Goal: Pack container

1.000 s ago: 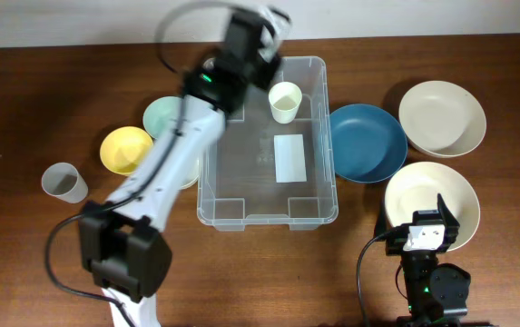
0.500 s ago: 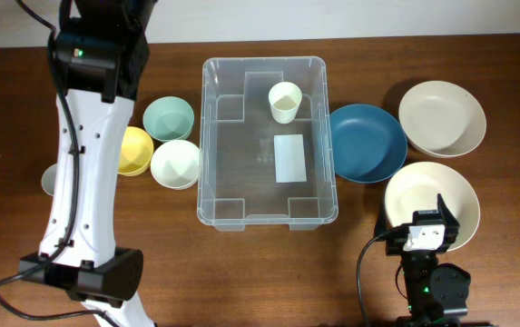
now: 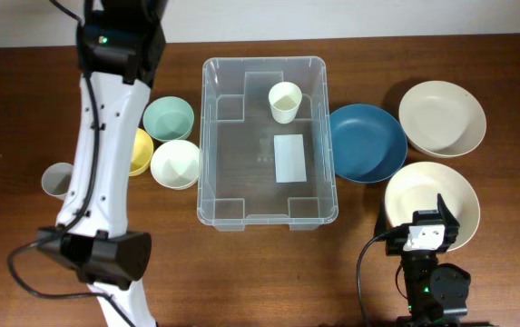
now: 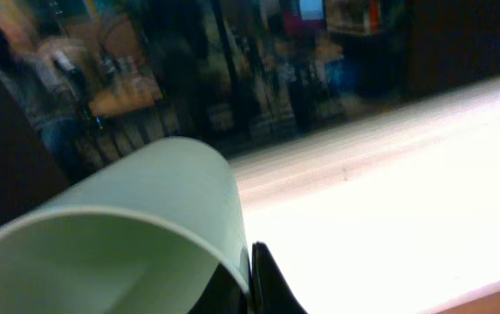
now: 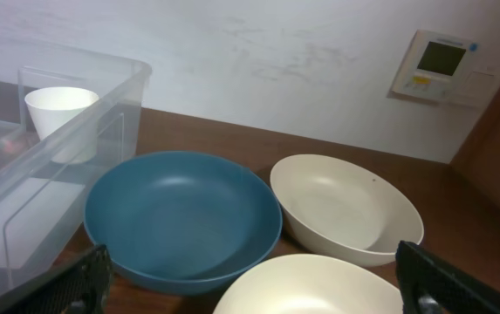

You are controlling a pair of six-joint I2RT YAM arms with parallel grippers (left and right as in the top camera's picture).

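I will swing my left gripper across and down to let go over the cream cup, because the cup is below it and to its right in the overhead view.
The clear container stands mid-table with a cream cup upright in its far end and a white label on its base. My left arm reaches to the far left edge of the table, and its fingers lie past the top of the overhead view. In the left wrist view my left gripper is shut on the wall of a pale green cup, held up in the air. My right gripper stands open over a cream bowl at the front right.
A blue bowl touches the container's right side, with a second cream bowl behind it. Left of the container sit a mint bowl, a white bowl, a yellow bowl partly under my arm, and a grey cup.
My left arm has swung from above the container's far left corner out to the far left of the table. The right arm has not moved.
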